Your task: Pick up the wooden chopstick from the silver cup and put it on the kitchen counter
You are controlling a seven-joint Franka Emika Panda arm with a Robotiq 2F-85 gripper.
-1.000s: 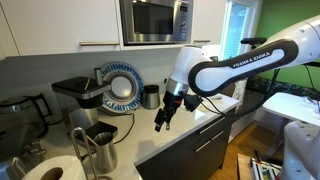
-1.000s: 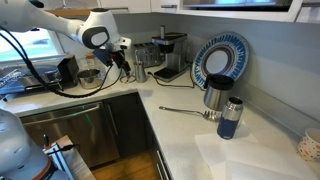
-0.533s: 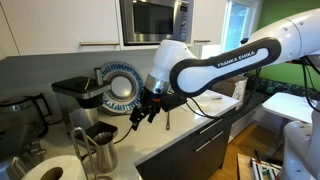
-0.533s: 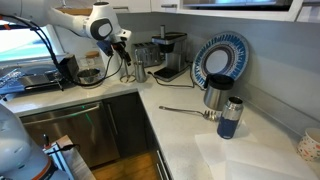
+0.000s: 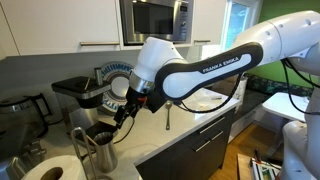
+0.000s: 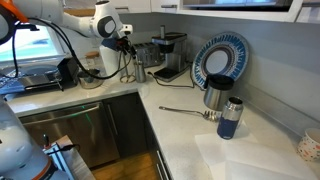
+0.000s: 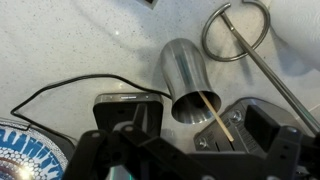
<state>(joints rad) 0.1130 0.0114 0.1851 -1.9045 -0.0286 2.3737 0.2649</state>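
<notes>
My gripper moves outward next and turns to bring its open fingers around the chopstick's free upper end, because it slants toward one fingertip in the wrist view.
In the wrist view the silver cup [image 7: 188, 75] stands on the off-white kitchen counter [image 7: 60, 45]. The wooden chopstick [image 7: 217, 116] leans out of its mouth toward the camera. My gripper [image 7: 200, 138] is open, still short of the cup and the chopstick, not closed on either. In an exterior view the gripper [image 6: 125, 45] hangs up and to the right of the cup [image 6: 140, 72] by the coffee machine. In an exterior view my gripper [image 5: 124, 112] is in front of the blue plate; the cup is visible below it there.
A black coffee machine [image 6: 170, 55] and a blue patterned plate [image 6: 220, 60] stand at the wall. A wire stand with a ring [image 7: 238, 28] is beside the cup. A steel pitcher [image 5: 98, 148], a paper roll [image 5: 48, 168] and a long spoon [image 6: 180, 110] lie on the counter.
The arm has swung along the counter toward the coffee machine and plate. The gripper is now nearing the silver cup, still open.
</notes>
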